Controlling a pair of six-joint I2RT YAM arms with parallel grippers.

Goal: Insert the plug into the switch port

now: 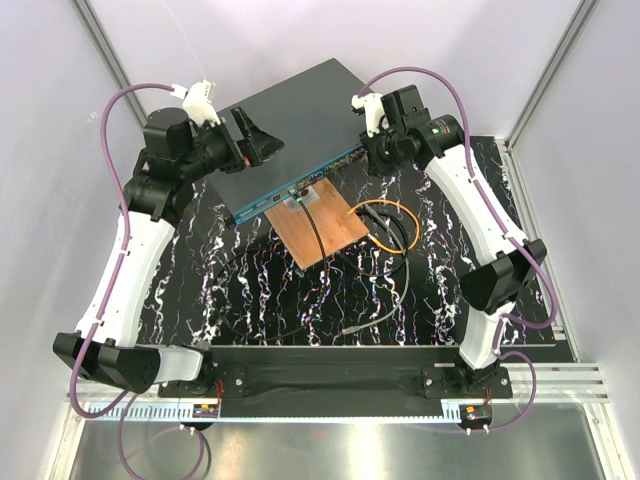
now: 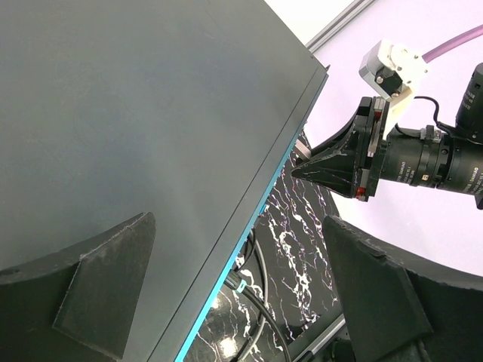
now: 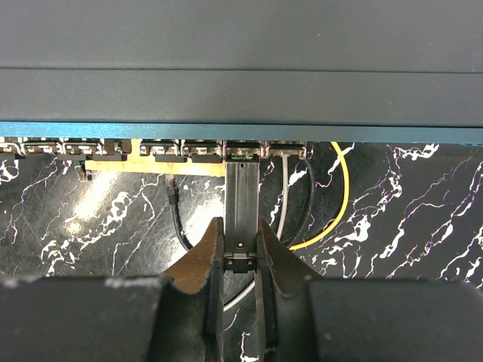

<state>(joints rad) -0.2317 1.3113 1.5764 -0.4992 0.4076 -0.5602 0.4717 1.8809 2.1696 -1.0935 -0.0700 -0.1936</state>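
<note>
The plug goes outward toward the socket under the teal edge [image 3: 242, 148] next, pushed by my right gripper, which then releases it, since the plug's body still stands out.
The switch [image 1: 290, 125] is a flat dark blue-grey box lying at the back middle, its teal-edged front face [image 3: 241, 130] with a row of sockets facing me. My right gripper [image 3: 241, 253] is shut on the plug [image 3: 243, 192], a grey metal module. The plug's front end sits at a socket in the row; how far in it is stays hidden. In the top view this gripper [image 1: 372, 152] is at the switch's right front corner. My left gripper [image 1: 252, 140] is open and empty over the switch's left part. In the left wrist view [image 2: 241, 290] it straddles the teal edge [image 2: 226, 279].
A brown wooden board [image 1: 322, 225] lies just in front of the switch. A yellow cable loop [image 1: 388, 226] and black cables [image 1: 400, 240] lie to its right, a grey cable [image 1: 385, 318] nearer me. A black cable is plugged in further left along the row. White walls close in both sides.
</note>
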